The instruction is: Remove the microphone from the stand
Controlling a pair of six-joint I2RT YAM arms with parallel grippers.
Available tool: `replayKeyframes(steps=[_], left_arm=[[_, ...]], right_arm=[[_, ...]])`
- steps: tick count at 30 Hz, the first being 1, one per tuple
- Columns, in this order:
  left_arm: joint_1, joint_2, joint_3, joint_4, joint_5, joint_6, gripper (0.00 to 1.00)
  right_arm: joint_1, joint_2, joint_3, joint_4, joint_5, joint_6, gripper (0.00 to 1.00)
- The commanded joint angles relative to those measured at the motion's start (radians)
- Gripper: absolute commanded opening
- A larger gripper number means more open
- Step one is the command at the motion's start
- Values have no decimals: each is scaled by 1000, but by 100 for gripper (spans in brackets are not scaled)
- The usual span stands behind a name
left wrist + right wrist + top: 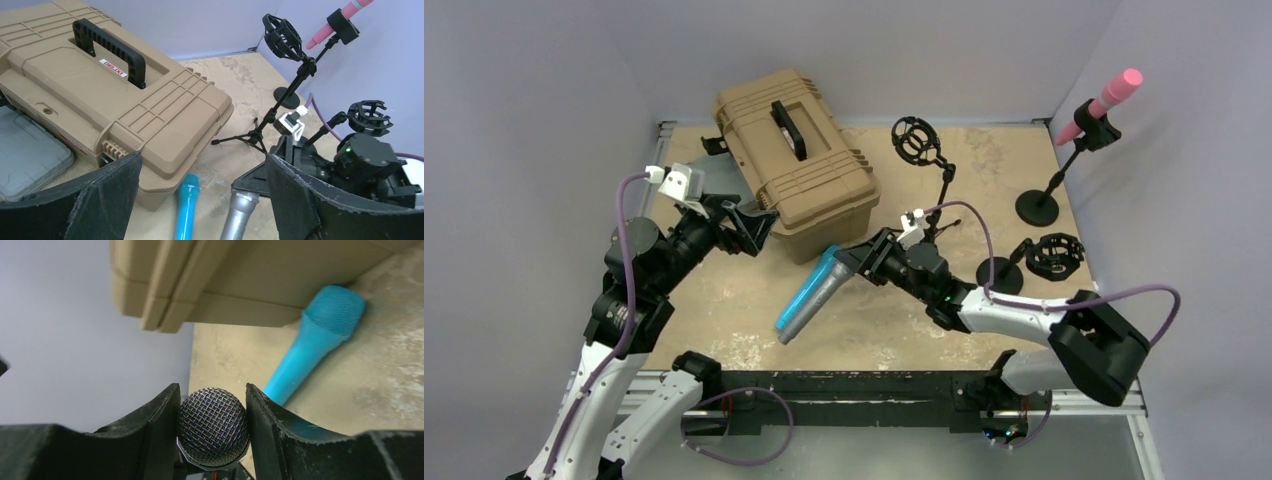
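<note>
The robot's right gripper is above the bare tabletop point(337, 377) beside the blue microphone, so next it should move down to that spot and let go of the grey microphone's mesh head.
A pink microphone point(1106, 100) sits clipped in a black stand point(1038, 206) at the far right; it also shows in the left wrist view point(351, 10). My right gripper point(842, 262) is shut on the mesh head of a grey microphone point(814, 308), whose body slants down towards the table. In the right wrist view the head point(213, 427) fills the gap between the fingers point(150, 425). A blue microphone point(802, 290) lies on the table beside it. My left gripper point(749, 228) is open and empty, next to the tan case, above both microphones point(239, 215).
A tan hard case point(796, 160) with a black handle stands at the back left. An empty shock-mount tripod stand point(917, 141) is at the back middle. Another empty shock-mount stand point(1054, 254) is at the right. A grey lid point(27, 155) lies left of the case.
</note>
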Motion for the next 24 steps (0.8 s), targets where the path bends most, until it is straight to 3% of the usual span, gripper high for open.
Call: replayKeyframes(steps=[1, 10, 16, 24], left_arm=[[-6, -9, 30, 24, 4, -6, 90], [-6, -12, 30, 23, 8, -5, 90], [-6, -11, 30, 26, 14, -7, 90], [-6, -4, 30, 26, 14, -6, 91]], right_arm=[[2, 101, 39, 96, 120, 113, 0], [2, 248, 78, 76, 124, 97, 1], [3, 318, 26, 175, 139, 116, 21], [2, 376, 27, 188, 145, 84, 33]])
